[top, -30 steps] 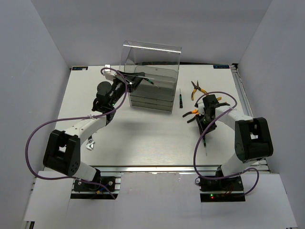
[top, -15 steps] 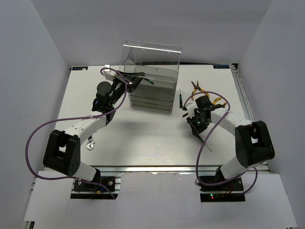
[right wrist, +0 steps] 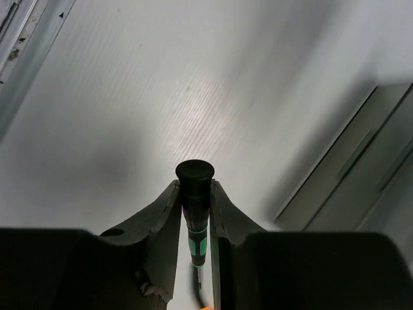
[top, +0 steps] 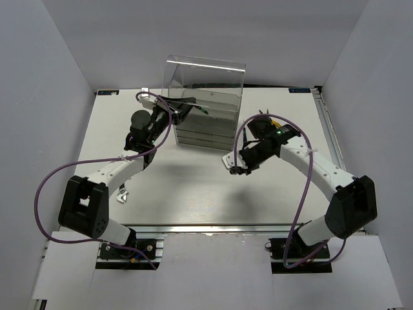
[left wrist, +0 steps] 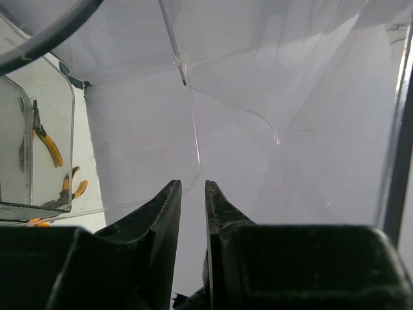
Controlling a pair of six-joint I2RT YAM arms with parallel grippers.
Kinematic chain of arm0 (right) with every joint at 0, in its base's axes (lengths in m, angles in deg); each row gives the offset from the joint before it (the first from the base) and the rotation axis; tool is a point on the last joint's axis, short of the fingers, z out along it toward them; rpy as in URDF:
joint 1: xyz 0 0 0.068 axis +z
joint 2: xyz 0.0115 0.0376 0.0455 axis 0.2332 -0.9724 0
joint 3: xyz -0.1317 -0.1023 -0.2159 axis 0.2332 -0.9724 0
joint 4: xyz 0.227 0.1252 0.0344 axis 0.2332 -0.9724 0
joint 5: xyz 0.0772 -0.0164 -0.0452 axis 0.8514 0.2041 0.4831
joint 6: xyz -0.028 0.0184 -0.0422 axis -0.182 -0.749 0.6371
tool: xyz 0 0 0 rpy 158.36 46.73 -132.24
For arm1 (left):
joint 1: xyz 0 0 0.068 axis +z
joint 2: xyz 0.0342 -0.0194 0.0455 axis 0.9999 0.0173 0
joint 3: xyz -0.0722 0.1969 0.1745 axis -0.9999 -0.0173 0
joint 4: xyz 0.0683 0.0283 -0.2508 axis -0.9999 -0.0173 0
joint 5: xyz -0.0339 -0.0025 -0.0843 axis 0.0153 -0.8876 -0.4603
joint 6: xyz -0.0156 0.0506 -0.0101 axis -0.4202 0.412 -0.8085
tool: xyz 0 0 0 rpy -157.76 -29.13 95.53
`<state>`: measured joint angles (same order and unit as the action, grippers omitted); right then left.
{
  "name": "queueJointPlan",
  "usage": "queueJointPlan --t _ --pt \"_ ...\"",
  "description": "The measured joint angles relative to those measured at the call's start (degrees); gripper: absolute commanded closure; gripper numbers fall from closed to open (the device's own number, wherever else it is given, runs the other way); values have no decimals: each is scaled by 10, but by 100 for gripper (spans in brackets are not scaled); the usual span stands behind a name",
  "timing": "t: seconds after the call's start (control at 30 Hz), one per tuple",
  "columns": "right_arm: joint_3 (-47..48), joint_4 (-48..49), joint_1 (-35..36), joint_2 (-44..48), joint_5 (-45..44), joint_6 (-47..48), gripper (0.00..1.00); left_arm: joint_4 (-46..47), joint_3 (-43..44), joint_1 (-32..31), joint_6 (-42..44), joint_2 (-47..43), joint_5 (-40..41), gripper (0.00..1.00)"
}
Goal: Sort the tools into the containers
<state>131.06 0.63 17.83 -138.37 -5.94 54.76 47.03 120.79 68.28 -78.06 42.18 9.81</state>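
Observation:
My right gripper needs to swing over the upper drawer (top: pixel 219 106), outward and to the gripper's left in the top view, to release my screwdriver. The drawer already has a screwdriver in it.
The clear drawer cabinet (top: pixel 208 77) stands at the back middle. My left gripper (top: pixel 181 112) is at its upper drawer (top: pixel 219 106), jaws nearly closed around the edge of the cabinet's clear lid (left wrist: pixel 193 155). A slim screwdriver (top: pixel 201 109) lies in that drawer. My right gripper (top: pixel 239 165) is shut on a black screwdriver with a green band (right wrist: pixel 195 194), held above the table in front of the cabinet's right corner (right wrist: pixel 361 174). Orange-handled pliers (top: pixel 266 119) lie behind my right arm and show through the plastic in the left wrist view (left wrist: pixel 50 147). A silver wrench (top: pixel 122 196) lies near my left arm.
Purple cables loop from both arms (top: pixel 45 187). Grey walls close in the table on three sides. The table's metal edge rail (right wrist: pixel 26 58) shows at the upper left of the right wrist view.
My right arm has swung left from beside the pliers to the front of the cabinet, carrying the screwdriver. My left arm has not moved.

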Motion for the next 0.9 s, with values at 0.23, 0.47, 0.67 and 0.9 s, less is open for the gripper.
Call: queueJointPlan --t 0.23,0.47,0.67,0.9 --pt "57 47 56 -21 30 97 100 0 5 0 -15 0 6 67" --pt "53 220 66 -21 33 85 100 0 22 0 -25 0 16 67" --pt "35 394 66 -23 17 19 100 0 31 0 -28 0 19 67" --pt "22 546 66 -73 -67 -64 100 -1 33 0 -28 0 19 67"
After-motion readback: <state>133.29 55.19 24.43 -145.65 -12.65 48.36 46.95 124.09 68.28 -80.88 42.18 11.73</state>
